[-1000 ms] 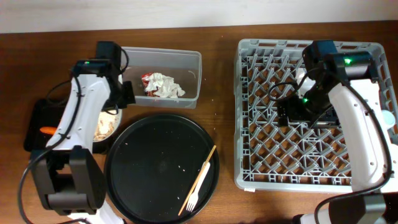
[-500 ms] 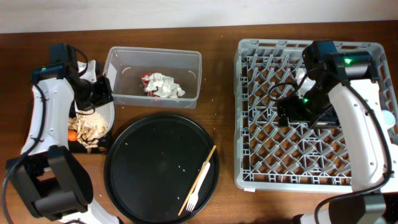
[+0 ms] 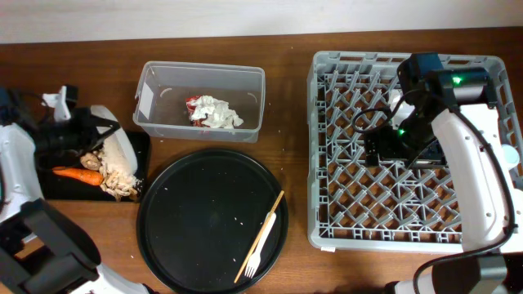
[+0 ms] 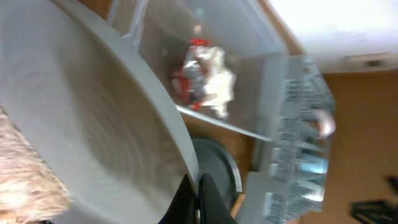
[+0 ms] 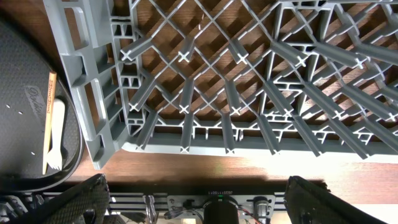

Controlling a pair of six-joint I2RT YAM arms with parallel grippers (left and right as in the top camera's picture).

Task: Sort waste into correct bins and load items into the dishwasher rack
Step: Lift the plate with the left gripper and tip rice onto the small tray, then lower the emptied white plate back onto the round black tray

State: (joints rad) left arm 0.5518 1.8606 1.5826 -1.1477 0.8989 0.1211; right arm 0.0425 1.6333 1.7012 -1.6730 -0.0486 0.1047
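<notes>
The left gripper swings from the flat tray over the empty part of the round black tray beside the chopsticks (image 4: 212,166) next, then levels and lowers the plate.
My left gripper (image 3: 88,135) is shut on the rim of the white plate (image 3: 116,147) and holds it tilted over the flat black tray (image 3: 51,189). An orange carrot (image 3: 78,174) and a beige crumbly food heap (image 3: 119,180) lie on that tray. In the left wrist view the plate (image 4: 93,124) fills the left, with the jaws (image 4: 199,200) pinching its edge. The clear tub (image 3: 249,77) holds white tissues (image 3: 216,113) and a red-and-silver wrapper (image 3: 191,102). My right gripper (image 3: 388,145) is open and empty above the grey rack (image 3: 413,220). Chopsticks (image 3: 268,220) and a white fork (image 3: 255,260) lie together.
The chopsticks and fork rest on a large round black tray (image 3: 204,212) at front centre; the right wrist view shows them (image 5: 50,124) beside the rack's corner (image 5: 99,93). A pale blue thing (image 3: 511,155) sits at the rack's right edge.
My left arm swung left from beside the tub, carrying the plate to over the black tray and tilting it. The beige food now lies on the tray. The right arm has not moved.
</notes>
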